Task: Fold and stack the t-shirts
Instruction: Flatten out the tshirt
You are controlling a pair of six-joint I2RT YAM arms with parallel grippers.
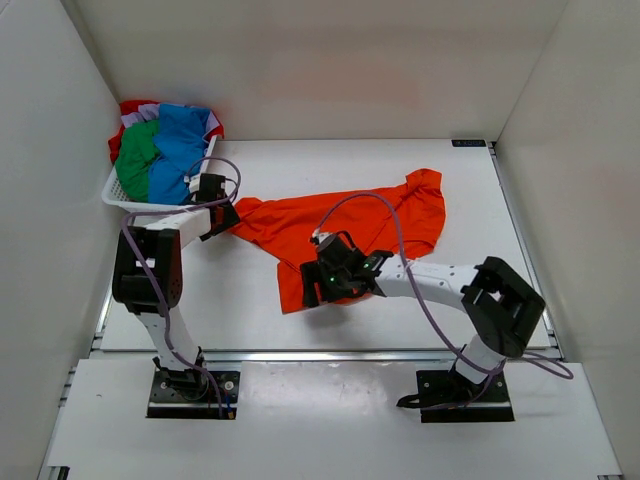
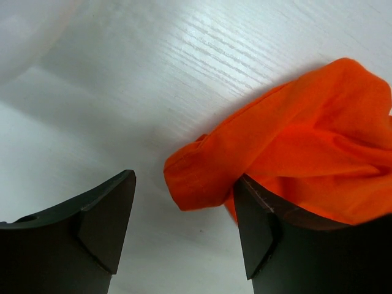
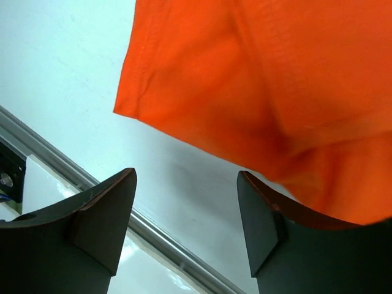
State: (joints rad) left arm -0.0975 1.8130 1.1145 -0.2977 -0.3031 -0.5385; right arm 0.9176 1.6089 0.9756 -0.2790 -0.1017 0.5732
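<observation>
The left gripper should next stay where it is and close its fingers on the orange sleeve tip [image 1: 243, 213] [image 2: 199, 182], since that sleeve tip lies between its open fingers.
An orange t-shirt [image 1: 350, 225] lies crumpled and partly spread on the white table. My left gripper [image 1: 222, 215] is open at its left sleeve tip; in the left wrist view the sleeve end [image 2: 202, 177] lies between the open fingers, close to the right finger [image 2: 260, 226]. My right gripper [image 1: 318, 283] is open over the shirt's near-left corner; in the right wrist view the hem corner [image 3: 202, 104] lies just ahead of the open fingers. Blue [image 1: 180, 150], green [image 1: 135, 160] and red [image 1: 135, 108] t-shirts sit bunched in the basket.
A white plastic basket [image 1: 118, 195] stands at the back left corner, just behind my left gripper. The table's near edge rail [image 3: 153, 236] runs close below my right gripper. White walls enclose the table on three sides.
</observation>
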